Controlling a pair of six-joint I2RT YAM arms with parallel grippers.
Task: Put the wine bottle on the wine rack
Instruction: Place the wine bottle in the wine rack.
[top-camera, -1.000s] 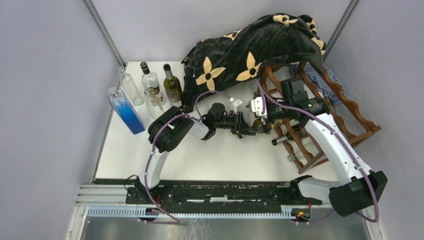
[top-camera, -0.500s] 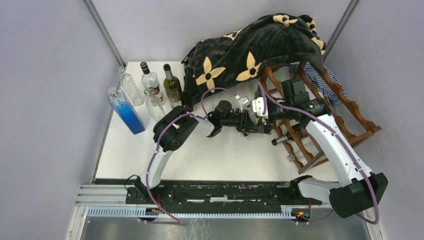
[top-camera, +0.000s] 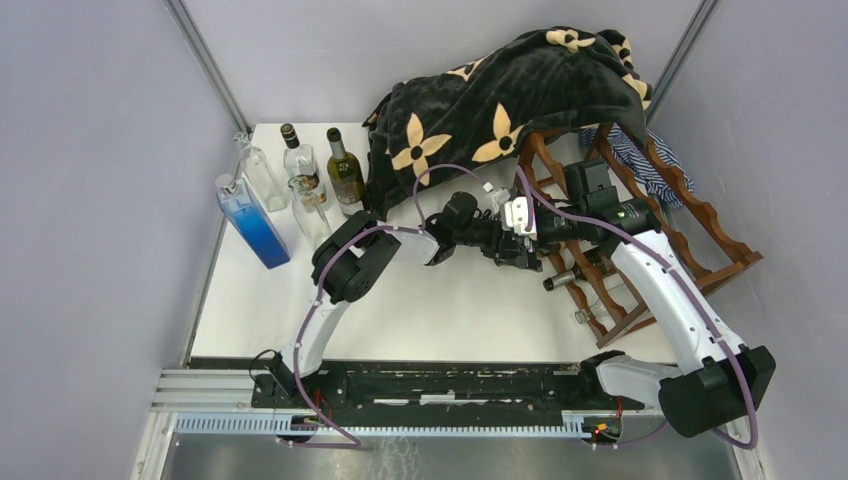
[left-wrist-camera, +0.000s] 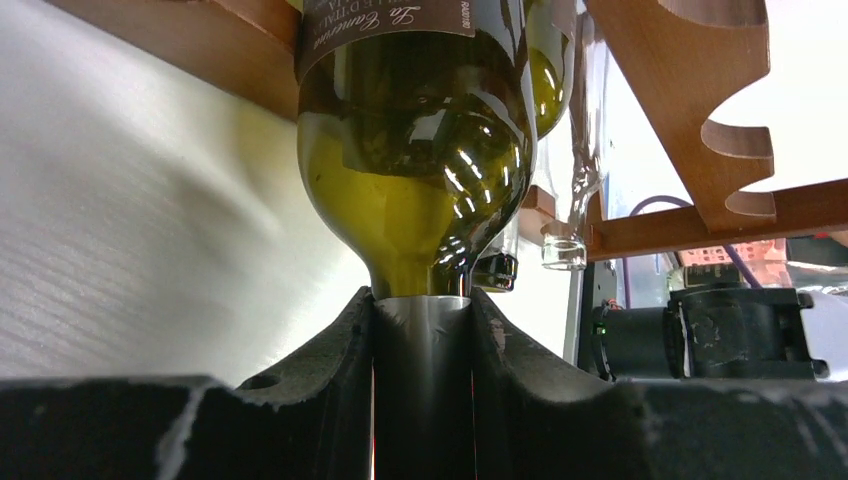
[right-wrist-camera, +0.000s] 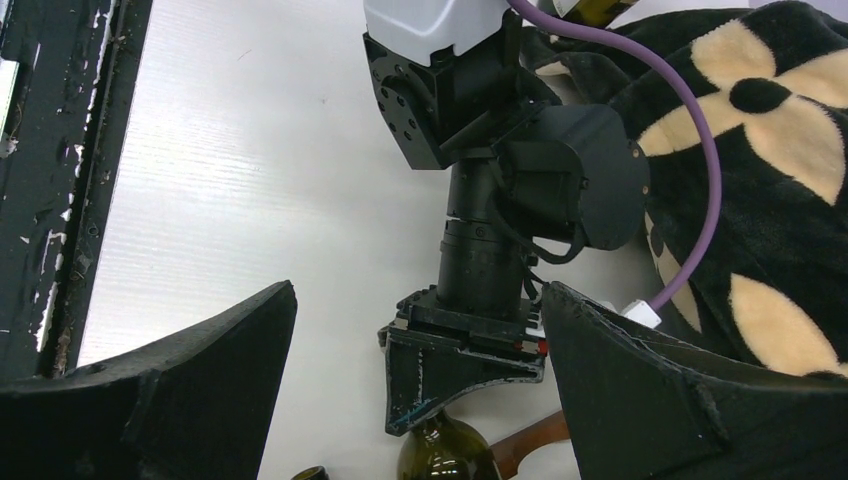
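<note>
The left gripper slides toward the wine rack's rails next, to the right in the top view, and releases the bottle's neck. The bottle's shoulder (right-wrist-camera: 445, 455) still sticks out.
The wine bottle (left-wrist-camera: 420, 150), green glass with a brown label, lies on its side with its body among the rails of the wine rack (left-wrist-camera: 690, 90). My left gripper (left-wrist-camera: 422, 300) is shut on its neck. In the top view the left gripper (top-camera: 515, 250) sits at the left end of the reddish-brown wine rack (top-camera: 700, 215), and the bottle is mostly hidden under the right arm. My right gripper (right-wrist-camera: 419, 287) hangs open just above the left gripper, holding nothing. The bottle's shoulder (right-wrist-camera: 445, 455) shows below it.
A black flowered blanket (top-camera: 500, 100) drapes the rack's back, with a striped cloth (top-camera: 635, 150) beside it. At the back left stand a green bottle (top-camera: 345, 170), clear bottles (top-camera: 300, 165) and a blue bottle (top-camera: 250, 222). Other bottle necks (top-camera: 570, 275) poke from the rack's front.
My left arm has reached further right, carrying the bottle toward and into the rack's end. The right arm has barely moved.
</note>
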